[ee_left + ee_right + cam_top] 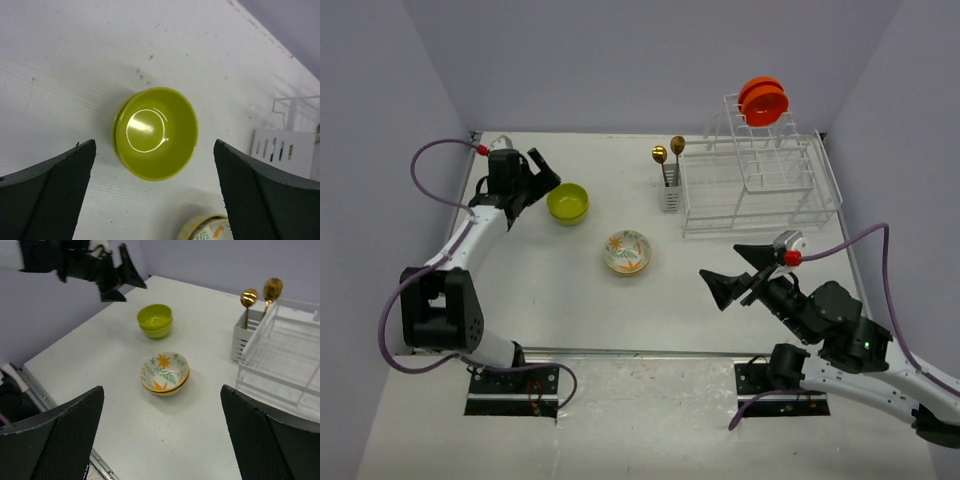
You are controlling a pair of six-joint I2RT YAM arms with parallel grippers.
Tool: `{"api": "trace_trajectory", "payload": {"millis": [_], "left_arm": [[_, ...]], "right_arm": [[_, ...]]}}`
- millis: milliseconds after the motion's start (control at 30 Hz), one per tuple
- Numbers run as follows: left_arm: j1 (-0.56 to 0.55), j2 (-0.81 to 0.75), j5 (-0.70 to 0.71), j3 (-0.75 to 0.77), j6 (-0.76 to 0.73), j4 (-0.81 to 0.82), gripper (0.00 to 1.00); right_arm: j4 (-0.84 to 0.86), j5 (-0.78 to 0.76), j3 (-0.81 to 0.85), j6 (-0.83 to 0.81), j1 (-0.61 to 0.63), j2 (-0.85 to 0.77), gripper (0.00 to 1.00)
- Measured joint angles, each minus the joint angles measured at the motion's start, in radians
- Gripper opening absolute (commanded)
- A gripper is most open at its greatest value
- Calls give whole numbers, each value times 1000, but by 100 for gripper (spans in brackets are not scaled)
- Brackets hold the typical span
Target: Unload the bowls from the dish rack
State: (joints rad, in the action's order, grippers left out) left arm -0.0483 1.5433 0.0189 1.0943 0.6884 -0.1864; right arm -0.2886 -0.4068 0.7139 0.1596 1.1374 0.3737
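My right gripper should next move outward onto the nearer orange bowl's rim [785,103], at the bowl's side away from the caddy, as that bowl stands outward of it.
Two orange bowls [763,100] stand on edge in the raised upper tier of the white wire dish rack [760,195]. A stack of two lime-green bowls [567,203] sits on the table at the left and also shows in the left wrist view [155,132]. The cream floral bowl [627,251] rests nested on a yellow bowl near the middle and shows in the right wrist view [165,371]. My left gripper [545,172] is open and empty, above and just left of the green bowls. My right gripper [737,270] is open and empty, right of the floral bowl and in front of the rack.
A small white cutlery caddy [670,192] with two gold spoons [667,152] stands at the rack's left side. Grey walls close the table at the back and both sides. A metal strip [640,352] runs along the near edge.
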Motion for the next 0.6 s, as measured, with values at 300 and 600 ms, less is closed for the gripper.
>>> {"api": "trace_trajectory", "payload": {"millis": [300,600], "left_arm": [[-1,-454,-30,-14,-49,-118,100],[-5,-829,66,-150,-229,-272,100]], "right_arm": [[-23,61,187,184,-385,257,99],[100,480,548,609,-997,706,99]]}}
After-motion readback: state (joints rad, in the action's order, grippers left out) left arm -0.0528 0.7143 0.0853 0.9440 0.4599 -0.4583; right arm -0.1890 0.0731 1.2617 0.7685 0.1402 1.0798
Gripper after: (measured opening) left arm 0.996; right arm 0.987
